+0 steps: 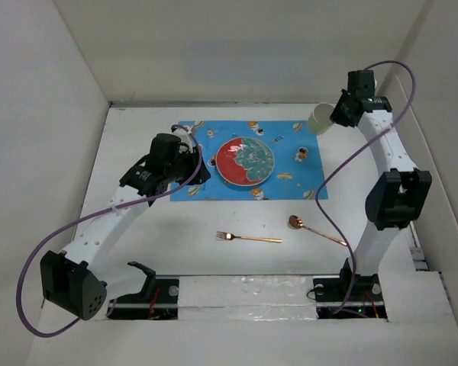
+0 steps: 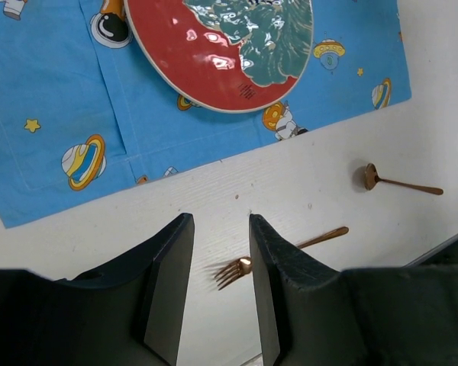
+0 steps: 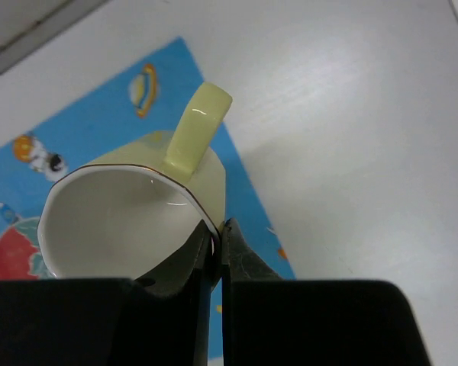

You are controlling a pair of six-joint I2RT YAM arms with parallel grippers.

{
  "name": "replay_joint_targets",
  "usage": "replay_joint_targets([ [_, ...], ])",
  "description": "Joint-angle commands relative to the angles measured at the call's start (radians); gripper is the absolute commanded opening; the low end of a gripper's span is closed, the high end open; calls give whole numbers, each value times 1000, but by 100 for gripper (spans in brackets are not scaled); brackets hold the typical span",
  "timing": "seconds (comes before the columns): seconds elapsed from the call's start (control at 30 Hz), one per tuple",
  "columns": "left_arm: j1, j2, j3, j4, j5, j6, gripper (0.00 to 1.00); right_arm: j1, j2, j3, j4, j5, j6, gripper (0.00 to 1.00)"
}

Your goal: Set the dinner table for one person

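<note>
I should next lower my right gripper left in the top view and release the mug (image 3: 130,213) on the mat's open far corner below.
A red and green plate (image 1: 245,161) lies on a blue patterned placemat (image 1: 214,137) on the white dinner table (image 1: 191,252). A copper fork (image 1: 248,238) and a copper spoon (image 1: 314,229) lie on the table in front of the mat. My left gripper (image 1: 192,169) is open and empty over the mat's front left part; in the left wrist view the fork's tines (image 2: 233,271) show between its fingers (image 2: 166,274). My right gripper (image 1: 337,114) is shut on the rim of a pale yellow mug (image 3: 130,213), held above the mat's far right corner (image 1: 318,120).
White walls stand close on the left, far and right sides. Purple cables loop from both arms. The arm bases (image 1: 248,296) sit at the near edge. Bare table lies left of the mat and right of the spoon.
</note>
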Motion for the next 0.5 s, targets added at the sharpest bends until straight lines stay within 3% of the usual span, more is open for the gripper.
replay_joint_targets([
  [0.0,0,-6,46,1,-23,12,33,48,108,172,-52,-8,-38,0],
  [0.27,0,-20,51,-15,-72,4,33,71,446,635,-206,3,-65,0],
  [0.47,0,-8,59,-10,-84,-7,33,71,509,687,-194,-6,-72,0],
])
